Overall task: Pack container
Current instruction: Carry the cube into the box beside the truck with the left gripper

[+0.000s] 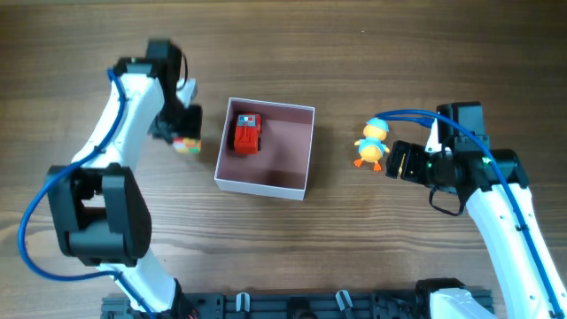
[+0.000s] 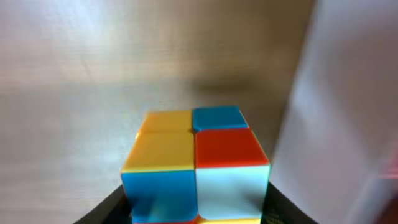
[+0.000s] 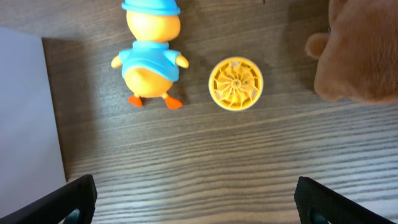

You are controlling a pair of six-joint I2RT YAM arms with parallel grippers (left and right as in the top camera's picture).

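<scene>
My left gripper crosses the container's side next, lowers and releases the cube [image 1: 187, 144] on the container's bare bottom beside the red car, to my gripper's right in the overhead view.
The container [image 1: 264, 184] is a square white-walled box with a pink inside, at the table's middle. A red toy car [image 1: 247, 133] lies in its far left corner. My left gripper [image 1: 184, 142] is shut on a multicoloured cube [image 1: 187, 144] just left of the container; the cube is at the lower middle of the left wrist view [image 2: 196, 165], with the container's white wall [image 2: 348, 112] at its right. My right gripper [image 1: 400, 161] is open and empty, just right of an orange duck toy with a blue hat [image 1: 372, 143]. The duck [image 3: 151, 56] lies ahead of its fingers [image 3: 196, 202].
In the right wrist view a small yellow ribbed disc [image 3: 235, 83] lies beside the duck, and a brown plush toy [image 3: 364, 50] sits at the upper right. The container's wall [image 3: 28, 106] shows at the left edge. A black rail [image 1: 292, 306] runs along the near table edge.
</scene>
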